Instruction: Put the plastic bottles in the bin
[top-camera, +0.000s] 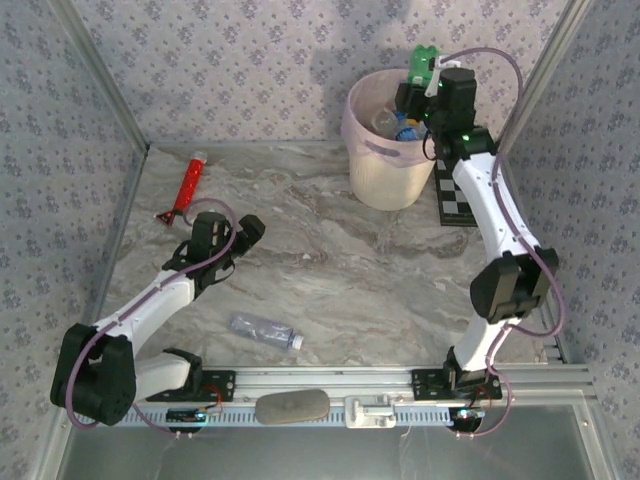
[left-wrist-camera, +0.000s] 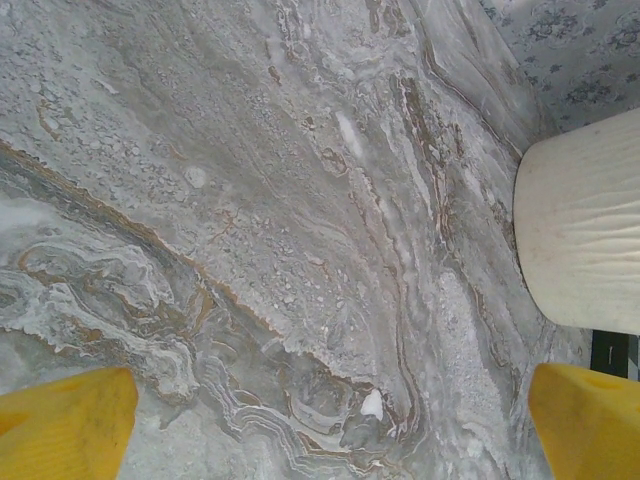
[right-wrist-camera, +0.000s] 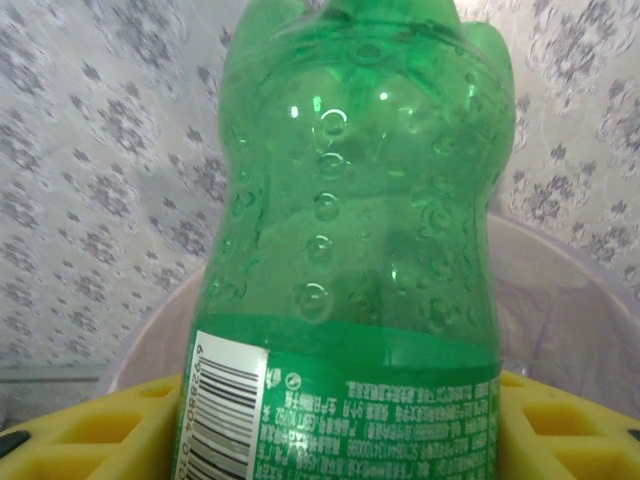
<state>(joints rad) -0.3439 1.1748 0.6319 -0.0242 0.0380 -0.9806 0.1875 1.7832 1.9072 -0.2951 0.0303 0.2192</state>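
The green bottle (top-camera: 424, 60) still sticks out past the bin's far rim. I should next tilt my right gripper down toward the bin's opening (top-camera: 388, 106) below and let go of the green bottle.
My right gripper (top-camera: 424, 80) hangs over the far right rim of the cream-white bin (top-camera: 378, 175), shut on a green plastic bottle (top-camera: 424, 60). In the right wrist view that green bottle (right-wrist-camera: 360, 250) sits between the yellow fingers (right-wrist-camera: 100, 430), with the bin's lined rim (right-wrist-camera: 565, 275) behind it. Inside the bin lie other bottles (top-camera: 397, 125), one with a blue cap. A clear bottle (top-camera: 263, 330) lies on the table near the front. My left gripper (top-camera: 245, 233) is low over the table at left, open and empty (left-wrist-camera: 325, 435); the bin's wall (left-wrist-camera: 585, 230) is ahead of it.
A long red tube with a white cap (top-camera: 189, 183) lies at the back left. A checkerboard (top-camera: 457, 200) leans right of the bin. Patterned walls close off the table's back and both sides. A grey oblong object (top-camera: 292, 407) rests on the front rail.
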